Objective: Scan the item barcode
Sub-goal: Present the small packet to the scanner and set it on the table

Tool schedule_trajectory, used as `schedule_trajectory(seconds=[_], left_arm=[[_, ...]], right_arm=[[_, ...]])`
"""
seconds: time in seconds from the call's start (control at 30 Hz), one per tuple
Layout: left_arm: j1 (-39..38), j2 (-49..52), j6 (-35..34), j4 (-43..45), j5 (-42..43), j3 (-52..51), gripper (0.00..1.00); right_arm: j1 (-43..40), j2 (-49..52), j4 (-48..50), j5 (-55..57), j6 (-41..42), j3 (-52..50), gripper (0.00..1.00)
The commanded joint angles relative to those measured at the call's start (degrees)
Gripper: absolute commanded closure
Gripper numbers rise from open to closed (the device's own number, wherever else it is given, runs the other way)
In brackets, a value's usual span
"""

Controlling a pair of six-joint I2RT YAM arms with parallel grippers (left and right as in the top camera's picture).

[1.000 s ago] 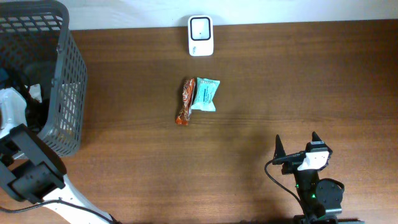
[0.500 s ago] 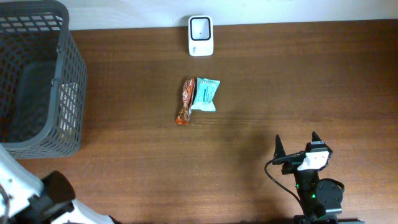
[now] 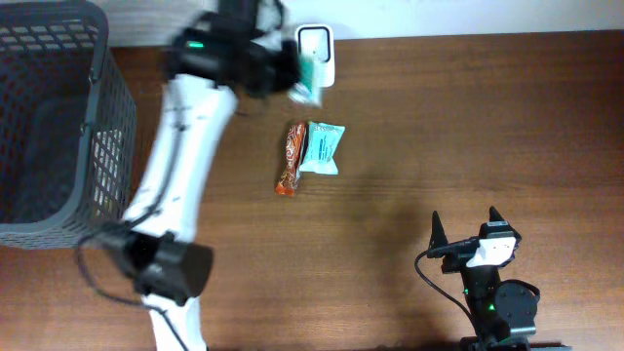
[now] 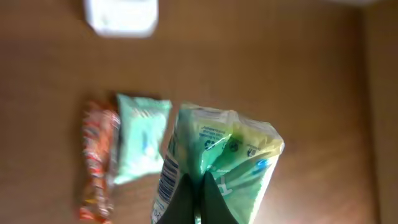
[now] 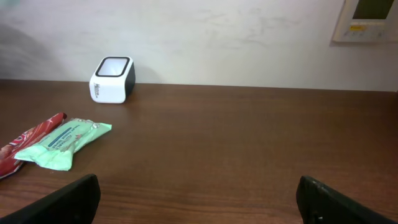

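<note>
My left gripper lowers toward the bare tabletop (image 3: 359, 147) beside the teal packet and releases next, since that spot lies below it, to the right in the overhead view.
My left gripper (image 3: 295, 74) is shut on a green packet (image 3: 309, 80) and holds it in the air right beside the white scanner (image 3: 315, 54) at the back of the table. In the left wrist view the packet (image 4: 224, 152) hangs from the fingertips (image 4: 186, 202), its barcode (image 4: 166, 180) on the left edge, with the scanner (image 4: 121, 15) above it, blurred. My right gripper (image 3: 466, 240) rests open at the front right, nothing between its fingers (image 5: 71, 199).
An orange-red bar (image 3: 289, 158) and a teal packet (image 3: 322, 147) lie side by side mid-table, just below the held packet. A grey mesh basket (image 3: 97, 127) stands at the far left. The left arm stretches from the front left up to the scanner.
The left arm has swung from the basket side across to the scanner, carrying the green packet. The right arm has not moved.
</note>
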Motion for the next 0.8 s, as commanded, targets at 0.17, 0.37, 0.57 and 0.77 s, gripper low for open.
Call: schedule_trajectory(seconds=[0.17, 0.37, 0.57, 0.77], left_arm=[[-14.5, 15.5, -5.4, 1.2, -8.3, -1.2, 1.00], [-15.9, 19.3, -9.3, 2.5, -19.0, -1.2, 1.00], [-14.4, 19.6, -8.2, 6.3, -18.9, 5.3, 0.45], [-1.6, 17.3, 1.7, -9.1, -19.0, 47.5, 0.25]], right_arm=[[0.3, -0.4, -0.2, 0.3, -0.3, -0.4, 0.01], [0.3, -0.4, -0.2, 0.3, -0.3, -0.4, 0.01], [0.3, -0.4, -0.2, 0.3, -0.3, -0.4, 0.01], [0.3, -0.4, -0.2, 0.3, -0.3, -0.4, 0.01]])
